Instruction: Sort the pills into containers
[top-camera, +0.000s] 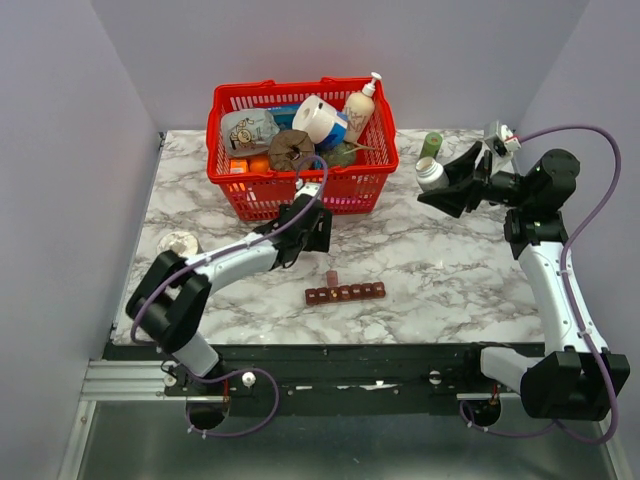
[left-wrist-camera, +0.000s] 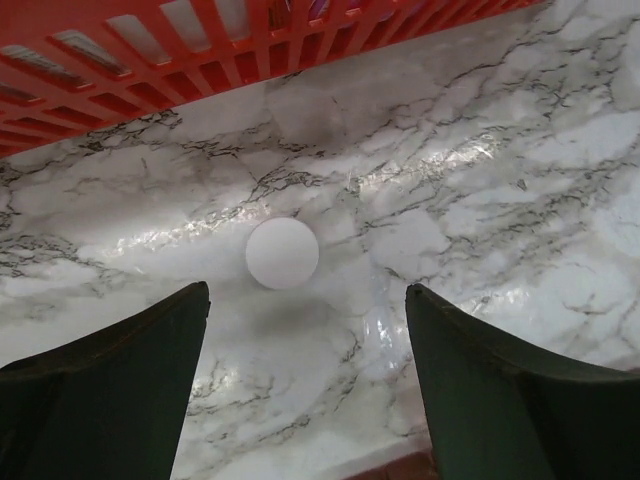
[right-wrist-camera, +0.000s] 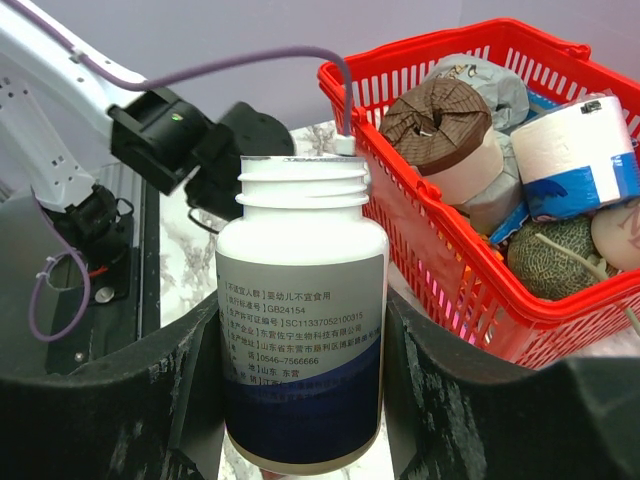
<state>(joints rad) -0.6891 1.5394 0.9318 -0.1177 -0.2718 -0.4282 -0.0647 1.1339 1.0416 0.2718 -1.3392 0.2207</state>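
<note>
My left gripper will next go down to the marble table, one finger on each side of the round white bottle cap, because the cap lies flat below the fingers.
One round white bottle cap lies on the marble table (left-wrist-camera: 480, 200), just ahead of my left gripper (left-wrist-camera: 307, 295), which is open and holds nothing. The bottle cap is hidden in the top view, where the left gripper (top-camera: 318, 238) hovers close to the red basket's front. The containers (top-camera: 345, 293), a dark red-brown strip of small compartments, lie on the table (top-camera: 440, 270) in front of that gripper. One small lid-like piece (top-camera: 331, 277) sticks up behind the strip. My right gripper (right-wrist-camera: 300, 330) is shut on an uncapped white pill bottle (right-wrist-camera: 302, 300), held up at the right (top-camera: 430, 172).
A red mesh basket (top-camera: 300, 190) full of groceries stands at the back centre, and its wall (left-wrist-camera: 150, 50) is close to the left fingers. A green object (top-camera: 431, 144) sits at the back right. A round whitish object (top-camera: 178, 242) lies at the left.
</note>
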